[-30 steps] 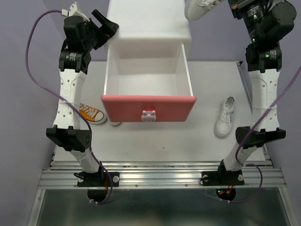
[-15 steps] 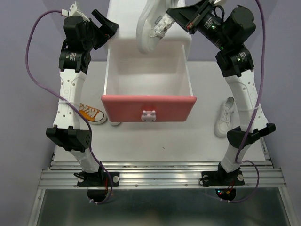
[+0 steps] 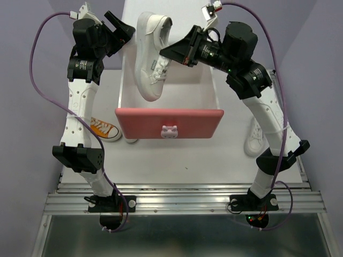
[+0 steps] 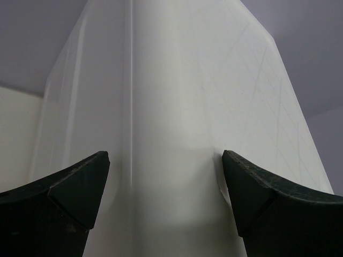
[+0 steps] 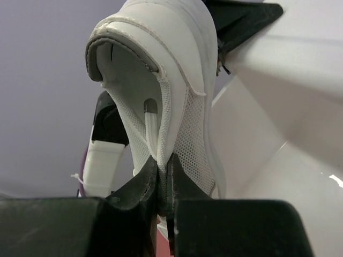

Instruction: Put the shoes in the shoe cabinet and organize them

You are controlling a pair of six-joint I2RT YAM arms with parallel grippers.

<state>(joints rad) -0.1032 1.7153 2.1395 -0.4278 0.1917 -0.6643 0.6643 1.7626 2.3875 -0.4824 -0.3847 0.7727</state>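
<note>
Next, my right gripper moves down and to the left in the top view and releases the sneaker, since the bottom of the drawer by the drawer's side (image 3: 138, 100) (image 5: 268, 182) lies below the gripper.
My right gripper (image 3: 170, 55) is shut on the collar of a white sneaker (image 3: 150, 56) and holds it in the air over the left part of the open salmon-pink drawer (image 3: 169, 122) of the white shoe cabinet (image 3: 185, 21). In the right wrist view the sneaker (image 5: 171, 91) hangs from my gripper (image 5: 164, 171), heel toward the camera. My left gripper (image 3: 119, 28) is open, with the cabinet's front left corner (image 4: 161, 107) between its fingers (image 4: 69, 187). The second white sneaker (image 3: 256, 133) lies on the table right of the drawer. An orange sneaker (image 3: 104, 129) lies left of the drawer.
The drawer sticks out toward the arm bases, its bunny knob (image 3: 169, 131) facing front. The white table (image 3: 182, 166) ends at a metal rail (image 3: 182, 201) near the bases. A purple wall (image 3: 32, 107) surrounds the table.
My right arm has swung left and down with the white sneaker, from above the cabinet's right front corner to over the open drawer's left part. The left arm has not moved.
</note>
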